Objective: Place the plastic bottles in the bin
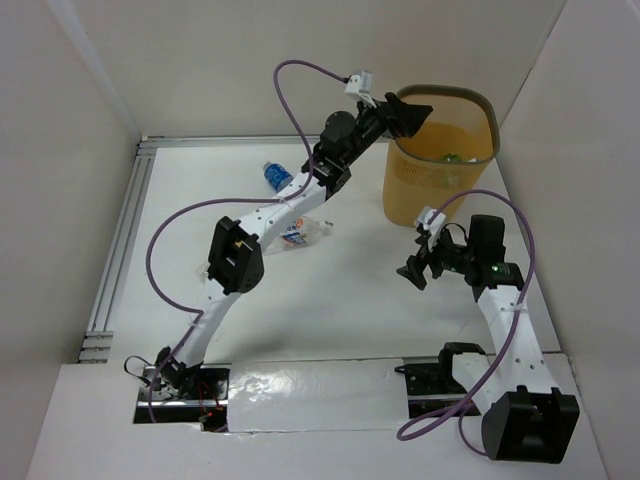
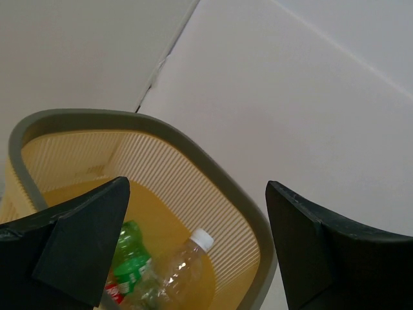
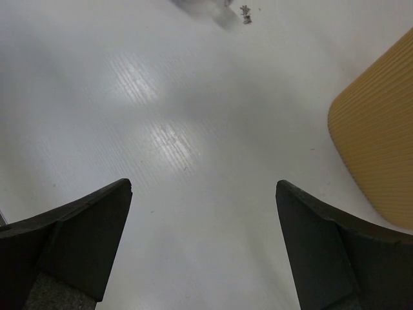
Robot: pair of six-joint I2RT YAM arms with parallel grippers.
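The clear bottle is outside the bin. Next I will move my right gripper to the left in the top view and down to the bottle, onto its label.
The yellow-orange bin stands at the back right of the table. My left gripper hangs open over its near-left rim with nothing between its fingers. In the left wrist view the left gripper looks down into the bin. A clear white-capped bottle, a green bottle and a red-labelled one lie inside. A blue-labelled bottle lies on the table at the back. A clear bottle lies partly under the left arm. My right gripper is open and empty in front of the bin.
White walls enclose the table on the left, back and right. A metal rail runs along the left edge. In the right wrist view the right gripper is over bare white table, with the bin wall at the right.
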